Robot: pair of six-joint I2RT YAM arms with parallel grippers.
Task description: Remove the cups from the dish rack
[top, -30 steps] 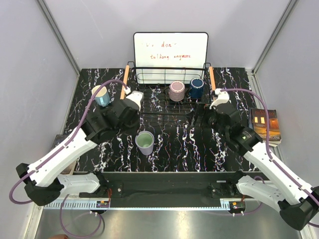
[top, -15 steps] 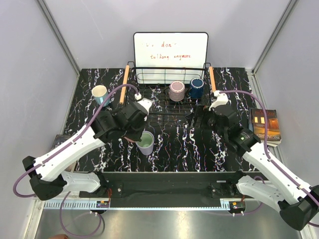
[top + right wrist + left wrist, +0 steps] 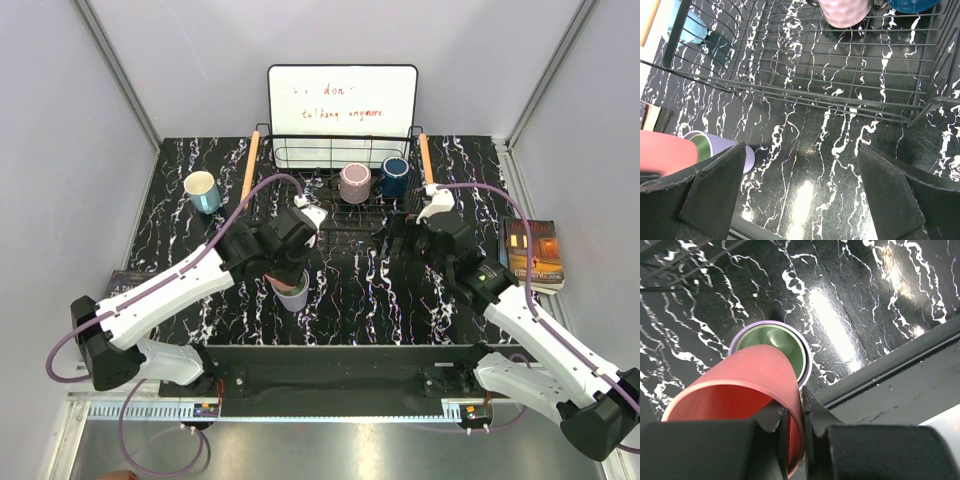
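Observation:
The lavender cup's opening is just below, so the salmon pink cup's bottom in my left gripper will go down into the lavender cup next. Then I will open my left gripper.
My left gripper [image 3: 287,268] is shut on the rim of the salmon pink cup [image 3: 740,385], one finger inside and one outside. It holds that cup just over the lavender cup [image 3: 772,342], which stands on the table [image 3: 293,293] in front of the dish rack [image 3: 335,215]. I cannot tell whether the two cups touch. The mauve cup [image 3: 354,183] and the navy cup [image 3: 394,176] stand in the rack's right part. The light blue cup [image 3: 202,191] stands on the table left of the rack. My right gripper [image 3: 805,190] is open and empty over the table before the rack's front bar [image 3: 815,97].
A white board with writing [image 3: 342,100] stands behind the rack. A book [image 3: 532,250] lies at the table's right edge and a dark flat object [image 3: 122,285] at the left edge. The rack's wooden handles [image 3: 250,165] rise at both sides.
My left gripper has moved right and nearer, carrying the salmon cup down to just over the lavender cup. My right gripper has come down slightly.

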